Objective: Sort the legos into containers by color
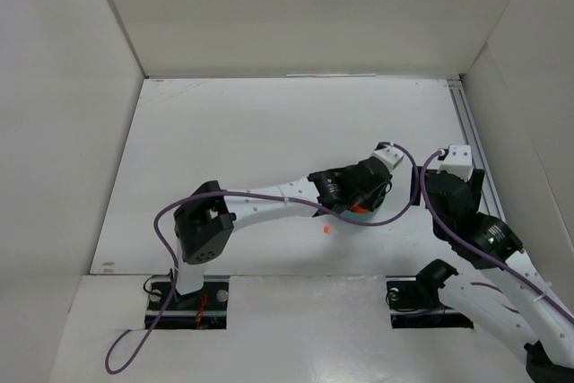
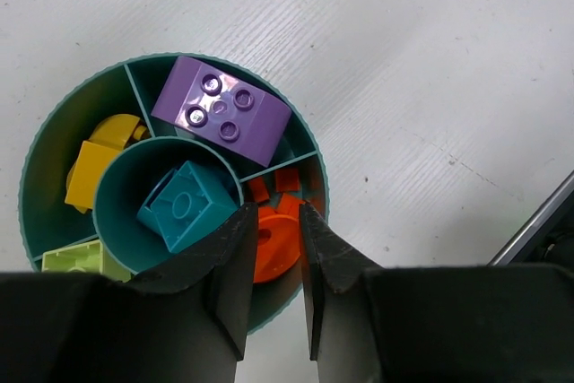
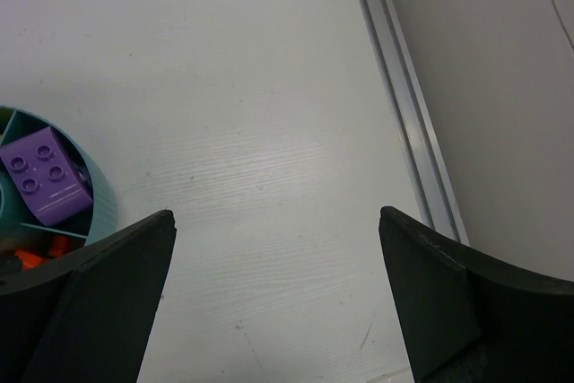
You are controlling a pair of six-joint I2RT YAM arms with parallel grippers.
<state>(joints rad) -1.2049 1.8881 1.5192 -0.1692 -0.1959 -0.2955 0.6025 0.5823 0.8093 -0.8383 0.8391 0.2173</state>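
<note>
I will next move my right gripper to the left in the top view and down past the dish [image 1: 366, 216] onto the tiny orange bit, since it is outside the dish.
The round teal dish [image 2: 49, 132] lies under my left gripper [image 2: 273, 213]. Its centre cup holds a teal brick [image 2: 184, 204]. The wedges hold a purple brick [image 2: 220, 109], yellow bricks [image 2: 94, 163], a lime green brick [image 2: 76, 262] and orange pieces [image 2: 273, 248]. My left gripper hovers over the orange wedge, its jaws a narrow gap apart with nothing between them. One tiny orange bit [image 1: 326, 232] lies on the table near the dish [image 1: 366, 216]. My right gripper [image 3: 278, 217] is wide open and empty over bare table, right of the dish [image 3: 103, 208].
An aluminium rail [image 3: 404, 114] runs along the table's right side, next to the white wall. White walls enclose the table at the left, back and right. The left arm's purple cable [image 1: 269, 196] loops over the near table.
</note>
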